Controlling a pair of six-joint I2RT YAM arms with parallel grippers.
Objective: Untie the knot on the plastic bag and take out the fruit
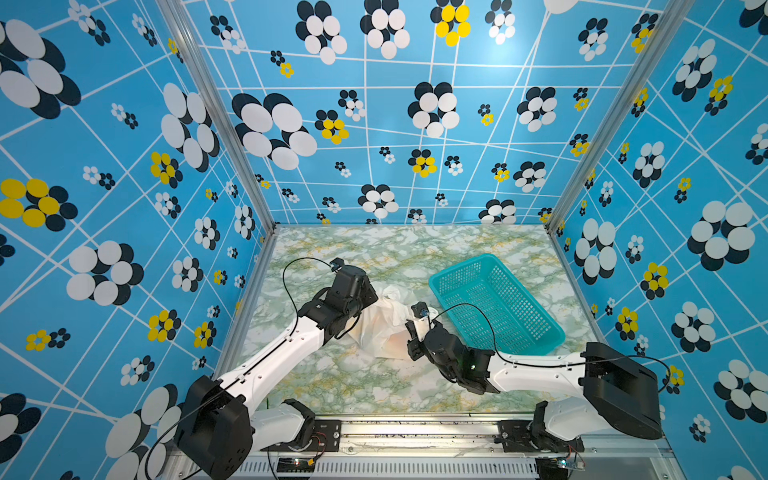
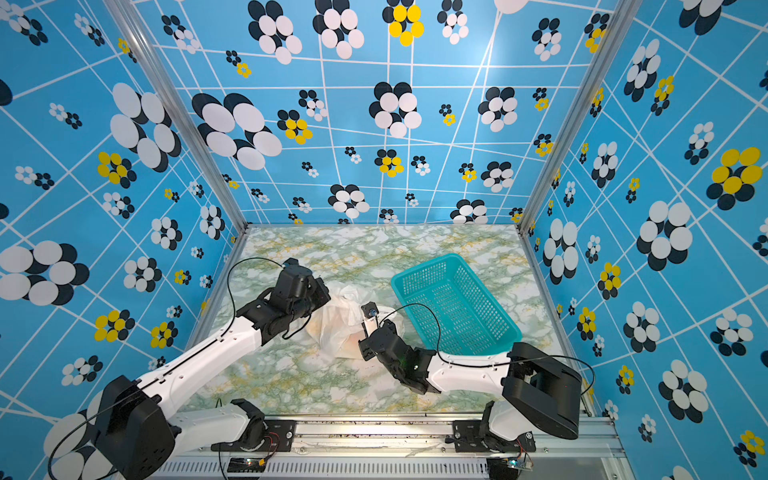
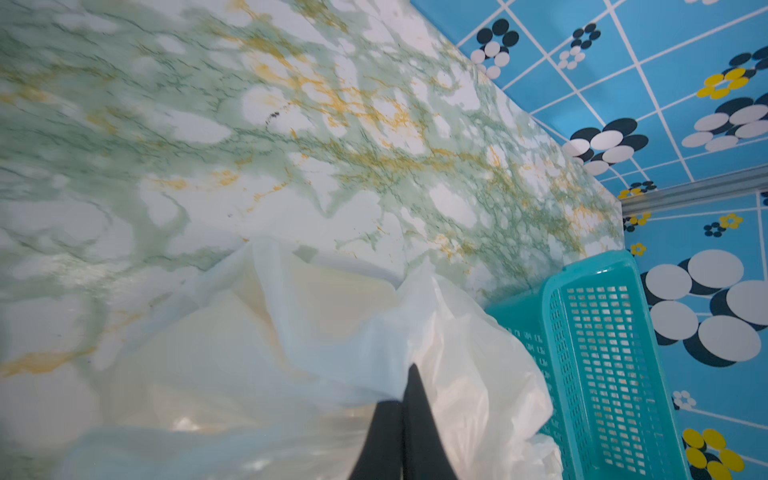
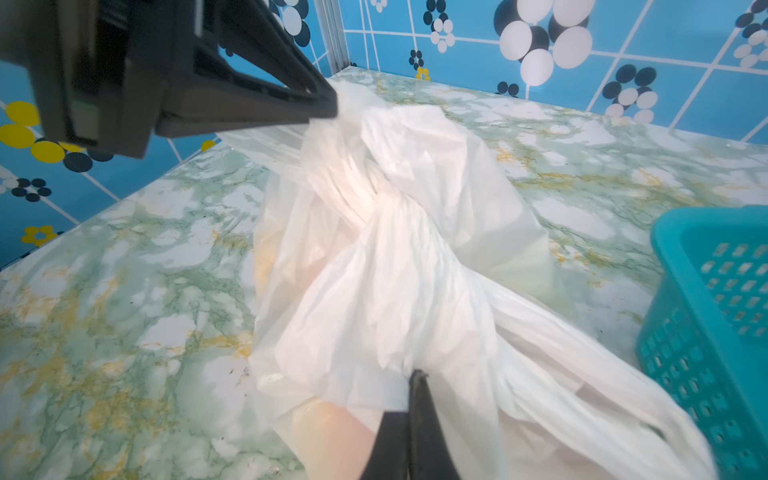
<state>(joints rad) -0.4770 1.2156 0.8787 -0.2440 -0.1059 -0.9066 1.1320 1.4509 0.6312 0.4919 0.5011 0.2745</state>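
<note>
The knot is still twisted, so the robot should next pull the fold toward the bag's edge farthest from the basket, beside the left gripper, and then release the fold.
The white plastic bag (image 1: 384, 326) (image 2: 338, 328) lies crumpled on the marble table between both arms. In the right wrist view its knot (image 4: 370, 199) is a twisted lump where the two handles cross. My left gripper (image 3: 405, 384) (image 4: 330, 106) is shut on a fold of the bag's handle beyond the knot. My right gripper (image 4: 409, 386) (image 1: 413, 330) is shut on the bag's plastic on the near side of the knot. The fruit (image 4: 345, 432) shows only as pale orange and yellow tints through the film.
A teal mesh basket (image 1: 457, 268) (image 2: 419, 268) (image 3: 552, 299) (image 4: 673, 232) stands just right of the bag, slanting toward the right wall. Blue patterned walls enclose the table on three sides. The arms' bases sit on a rail along the front edge.
</note>
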